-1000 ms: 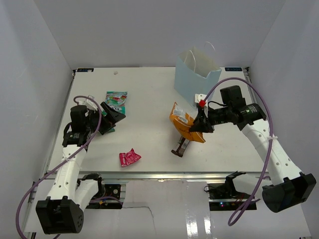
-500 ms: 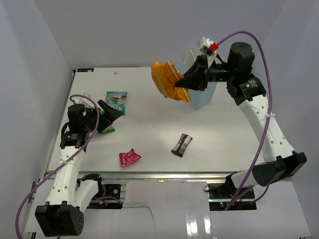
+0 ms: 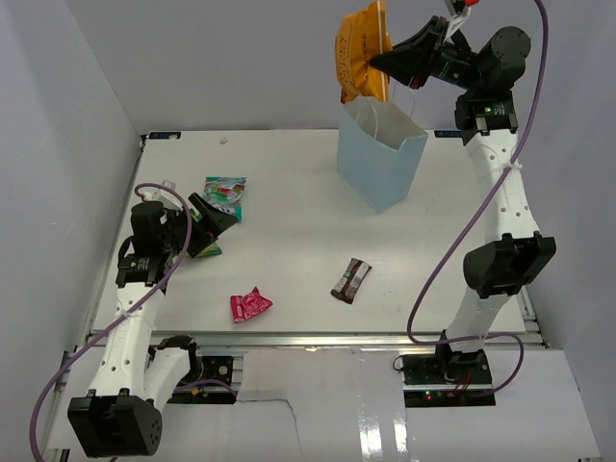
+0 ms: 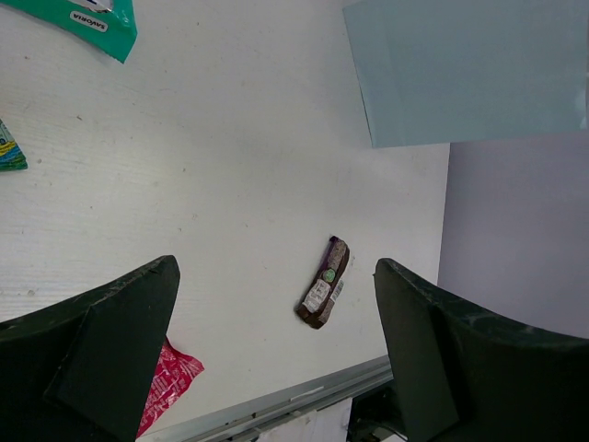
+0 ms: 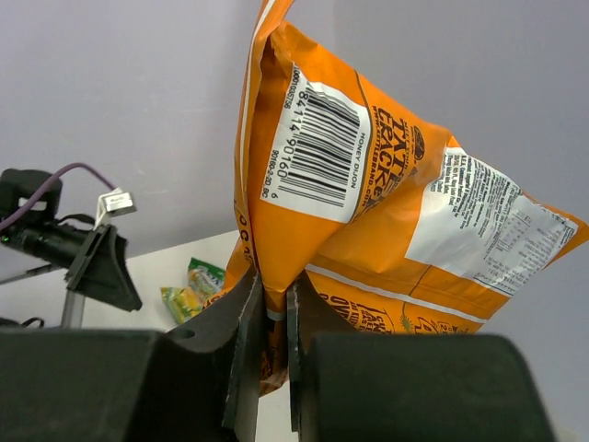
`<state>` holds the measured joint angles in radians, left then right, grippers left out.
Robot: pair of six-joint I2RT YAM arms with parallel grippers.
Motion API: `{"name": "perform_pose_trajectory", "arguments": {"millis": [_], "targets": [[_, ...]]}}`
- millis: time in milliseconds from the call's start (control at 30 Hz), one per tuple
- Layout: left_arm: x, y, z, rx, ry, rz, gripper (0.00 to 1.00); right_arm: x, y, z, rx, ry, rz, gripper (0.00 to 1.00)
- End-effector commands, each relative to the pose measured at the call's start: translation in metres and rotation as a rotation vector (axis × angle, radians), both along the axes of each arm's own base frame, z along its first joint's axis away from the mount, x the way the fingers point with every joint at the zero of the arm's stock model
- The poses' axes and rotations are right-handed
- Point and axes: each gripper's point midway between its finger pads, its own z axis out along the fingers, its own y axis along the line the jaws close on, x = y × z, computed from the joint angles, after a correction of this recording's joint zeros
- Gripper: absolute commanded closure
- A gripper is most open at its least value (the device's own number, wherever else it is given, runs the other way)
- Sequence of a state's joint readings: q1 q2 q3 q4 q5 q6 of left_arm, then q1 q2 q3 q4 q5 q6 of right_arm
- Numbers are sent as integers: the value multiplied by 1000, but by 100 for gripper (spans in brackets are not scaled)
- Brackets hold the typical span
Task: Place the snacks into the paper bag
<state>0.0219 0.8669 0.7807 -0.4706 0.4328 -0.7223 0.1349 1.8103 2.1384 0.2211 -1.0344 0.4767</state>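
Note:
My right gripper, still above the paper bag's rim, lowers the chip bag (image 3: 360, 50) next. It goes down inside the paper bag's open top (image 3: 387, 123) below the gripper and releases the chip bag's fold.
My right gripper (image 3: 388, 60) is shut on the large orange chip bag (image 3: 360, 50), held high in the air above the open top of the light-blue paper bag (image 3: 379, 161); the chip bag fills the right wrist view (image 5: 368, 203). My left gripper (image 3: 214, 221) is open and empty at the table's left. A dark brown bar (image 3: 351, 279) and a small pink packet (image 3: 249, 305) lie near the front edge; both show in the left wrist view, the bar (image 4: 324, 283) and the pink packet (image 4: 170, 373). A teal-green-red pouch (image 3: 224, 192) lies by the left gripper.
A yellow-green packet (image 5: 191, 292) shows on the table in the right wrist view. The paper bag's blue side (image 4: 460, 69) fills the upper right of the left wrist view. White walls enclose the table on three sides.
My right arm has lifted the orange chip bag from the table's middle up and back, to above the paper bag's opening. The left arm has barely moved.

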Motion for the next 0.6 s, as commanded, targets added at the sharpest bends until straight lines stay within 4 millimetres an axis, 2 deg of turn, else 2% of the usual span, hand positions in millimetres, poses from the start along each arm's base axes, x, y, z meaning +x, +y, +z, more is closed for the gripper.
{"name": "perform_pose_trajectory", "arguments": {"millis": [0, 233, 333, 367, 467, 500, 567], "targets": [[3, -1, 17, 6, -40, -4, 2, -10, -23, 58, 75, -199, -77, 92], [5, -1, 13, 3, -31, -3, 2, 21, -49, 40, 63, -158, -146, 92], [5, -1, 12, 3, -31, -3, 2, 31, -56, 21, 36, -110, -151, 92], [5, -1, 12, 3, -31, -4, 2, 38, -67, 11, 25, -83, -167, 92], [5, -1, 12, 6, -34, -4, 2, 32, -72, -7, -21, -47, -122, 92], [5, -1, 12, 4, -32, -3, 2, 30, -72, -22, -44, -1, -95, 92], [5, -1, 9, 2, -26, -2, 2, 26, -73, -32, -80, -10, -82, 92]]}}
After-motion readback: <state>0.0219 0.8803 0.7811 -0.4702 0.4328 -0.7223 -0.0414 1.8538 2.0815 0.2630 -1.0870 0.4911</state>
